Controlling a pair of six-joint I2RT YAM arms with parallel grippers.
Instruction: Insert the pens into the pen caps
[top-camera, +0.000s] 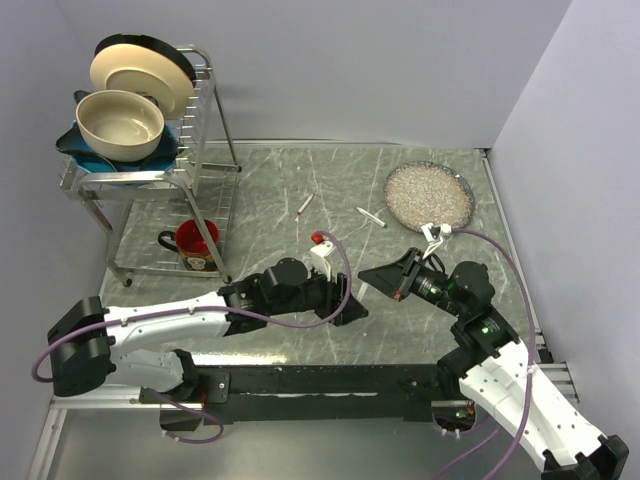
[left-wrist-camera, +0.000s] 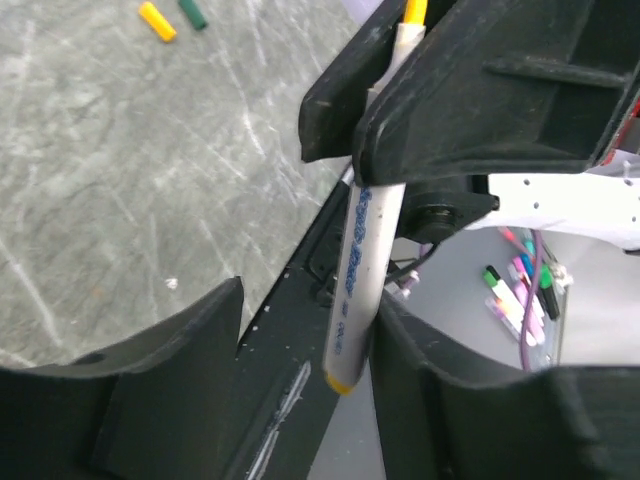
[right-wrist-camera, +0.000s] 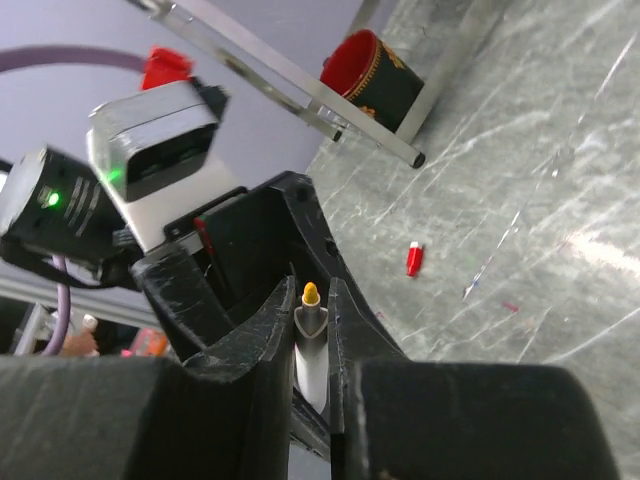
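Observation:
The pen's lower end (left-wrist-camera: 350, 325) is toward the right in the wrist view between the fingers of my left gripper, so my left gripper will move slightly that way next and close.
A white pen (left-wrist-camera: 365, 260) with a yellow tip (right-wrist-camera: 311, 293) is clamped in my right gripper (right-wrist-camera: 312, 305), which is shut on its barrel just below the tip. Both grippers meet above the table's near middle. My left gripper (left-wrist-camera: 310, 320) stands open around the pen's lower end, and the barrel leans against its right finger (left-wrist-camera: 450, 400). Two more pens (top-camera: 305, 205) (top-camera: 371, 217) lie on the table farther back. A yellow cap (left-wrist-camera: 157, 20) and a green cap (left-wrist-camera: 192, 12) lie side by side on the marble. A red cap (right-wrist-camera: 414, 259) lies alone.
A dish rack (top-camera: 205, 150) with plates and a bowl stands at the back left, and a red mug (top-camera: 197, 240) sits under it. A round plate of gravel (top-camera: 429, 195) sits at the back right. Walls close in on the left, back and right.

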